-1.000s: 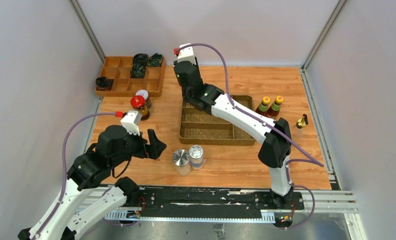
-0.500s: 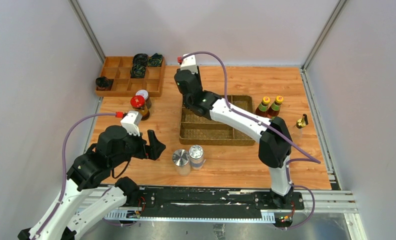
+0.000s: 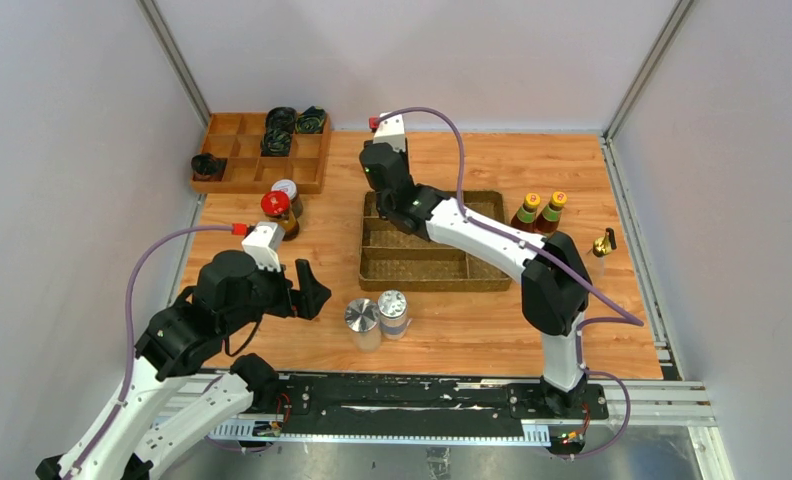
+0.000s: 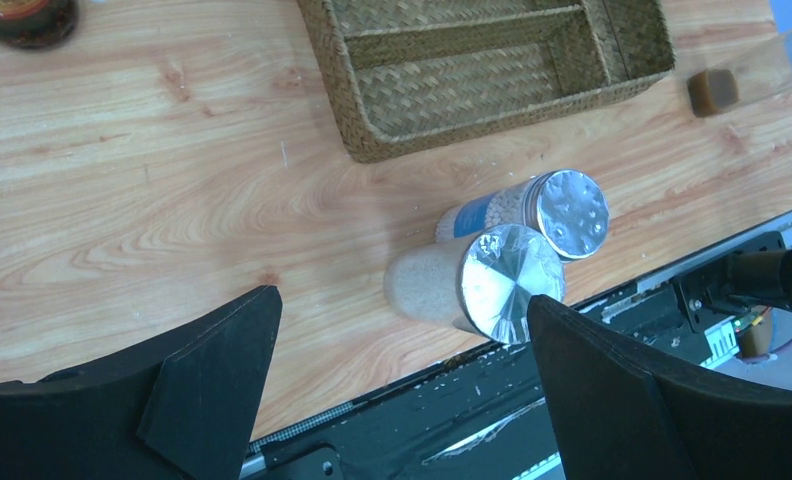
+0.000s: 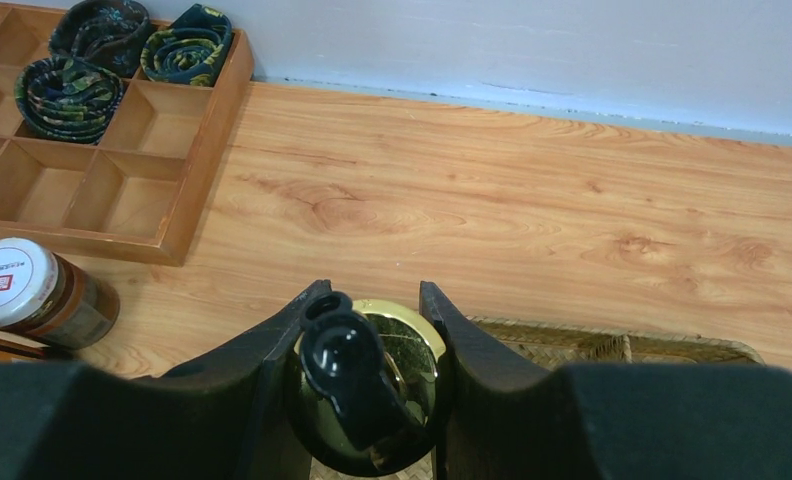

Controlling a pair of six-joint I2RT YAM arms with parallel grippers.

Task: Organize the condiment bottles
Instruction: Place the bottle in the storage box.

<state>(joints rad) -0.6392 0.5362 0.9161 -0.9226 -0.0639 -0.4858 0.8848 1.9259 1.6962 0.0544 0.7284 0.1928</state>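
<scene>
I will next move my right gripper straight down to the wicker tray's back corner [image 3: 373,208] by the jars and let go of the clear bottle, because the bottle is already over that corner.
In the right wrist view my right gripper [image 5: 370,325] is shut on the gold, black-spouted top of a clear bottle [image 5: 402,370]. It hangs over the back left corner of the wicker tray [image 3: 482,281]. My left gripper [image 4: 402,305] stands open above the table's near edge. Two silver-lidded shakers [image 4: 507,282] [image 4: 570,210] stand just beyond its right finger. Two yellow-capped sauce bottles [image 3: 528,210] [image 3: 553,207] and another gold-spouted bottle [image 3: 603,245] stand right of the tray. A red-lidded jar [image 3: 276,206] and a white-lidded jar [image 3: 286,189] stand to its left.
A wooden compartment box [image 3: 234,165] at the back left holds dark rolled cloths [image 3: 280,122]. The wicker tray has long dividers. Grey walls close in the table on three sides, and a black rail [image 3: 422,405] runs along the near edge.
My right arm has lowered the gold-spouted bottle over the tray's back left corner. The left arm has not moved.
</scene>
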